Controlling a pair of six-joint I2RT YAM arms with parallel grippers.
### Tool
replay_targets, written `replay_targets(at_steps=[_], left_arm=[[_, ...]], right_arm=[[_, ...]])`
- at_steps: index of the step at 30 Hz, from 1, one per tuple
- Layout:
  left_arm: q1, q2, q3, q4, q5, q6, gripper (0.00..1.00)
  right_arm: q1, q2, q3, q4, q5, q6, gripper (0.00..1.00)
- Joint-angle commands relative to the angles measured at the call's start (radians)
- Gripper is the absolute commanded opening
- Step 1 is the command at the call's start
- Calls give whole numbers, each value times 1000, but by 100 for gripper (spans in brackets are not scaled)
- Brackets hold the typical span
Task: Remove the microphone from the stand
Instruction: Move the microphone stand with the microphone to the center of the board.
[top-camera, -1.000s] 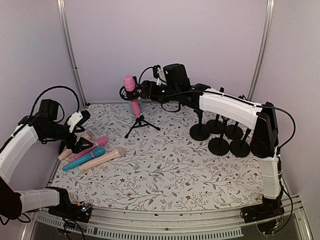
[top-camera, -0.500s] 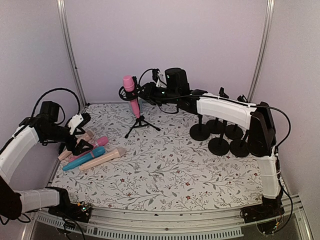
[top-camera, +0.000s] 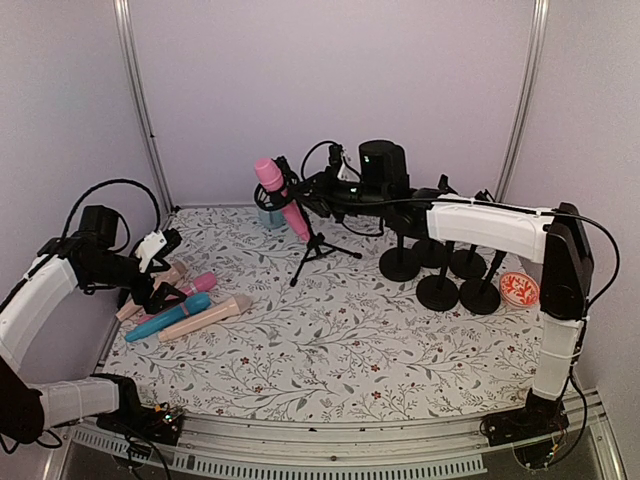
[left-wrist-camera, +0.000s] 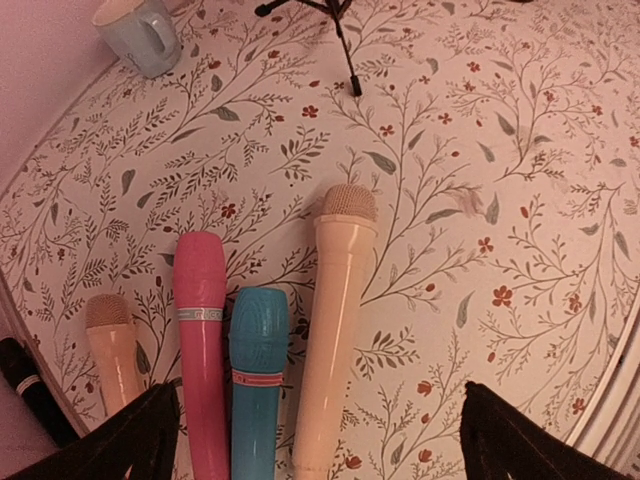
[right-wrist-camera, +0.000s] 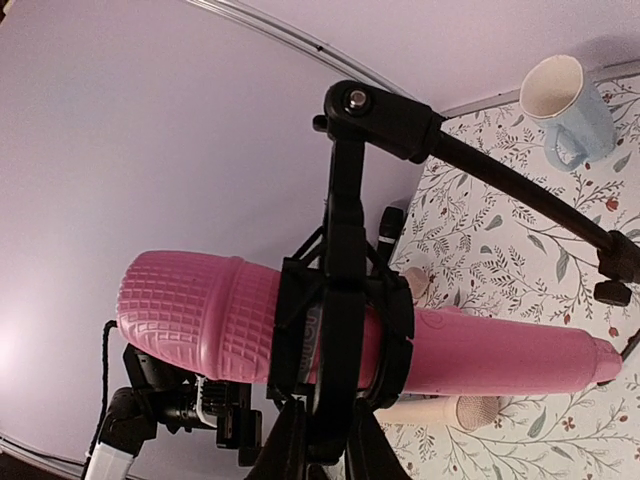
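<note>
My right gripper moves back over the open table (top-camera: 322, 308) next. It turns the clip to stand the tripod upright before opening, since the pink microphone leans.
A pink microphone (top-camera: 281, 197) sits tilted in the clip of a black tripod stand (top-camera: 318, 250) at the back of the table. My right gripper (top-camera: 320, 190) is shut on the stand's clip (right-wrist-camera: 340, 320), its two fingers pinching the black ring around the pink microphone (right-wrist-camera: 190, 320). The stand's boom (right-wrist-camera: 500, 175) runs off to the right in the right wrist view. My left gripper (top-camera: 160, 268) hangs open over the loose microphones at the left. In the left wrist view, my left gripper (left-wrist-camera: 318, 400) has nothing between its fingers.
Several loose microphones lie at the left: peach (left-wrist-camera: 335, 320), teal (left-wrist-camera: 258, 380), pink (left-wrist-camera: 202, 340), a shorter peach one (left-wrist-camera: 112, 350). A pale blue mug (top-camera: 268, 215) stands by the back wall. Several black round-base stands (top-camera: 440, 285) and a red disc (top-camera: 518, 288) are at the right.
My right gripper has shut on the stand's clip. The stand with the pink microphone has shifted right and tilted, uncovering the mug. The left arm has barely moved.
</note>
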Motion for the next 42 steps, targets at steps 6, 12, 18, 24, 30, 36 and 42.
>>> replay_targets(at_steps=[6, 12, 18, 24, 30, 36, 42], left_arm=[[8, 0, -2, 4, 25, -8, 99], [7, 11, 10, 7, 45, -25, 99], [7, 22, 23, 6, 62, -37, 99], [5, 24, 25, 6, 75, -42, 99], [5, 13, 24, 5, 68, -37, 99], [5, 17, 25, 4, 70, -38, 99], [4, 18, 29, 3, 70, -40, 99]], right_arm=[[-22, -234, -309, 252, -79, 179, 1], [-17, -308, -518, 425, -89, 334, 0], [-1, -326, -575, 561, -119, 427, 0], [19, -308, -556, 617, -158, 477, 0], [18, -336, -654, 626, -168, 462, 1], [-32, -400, -792, 598, -214, 372, 20], [-57, -453, -722, 305, -215, 166, 54]])
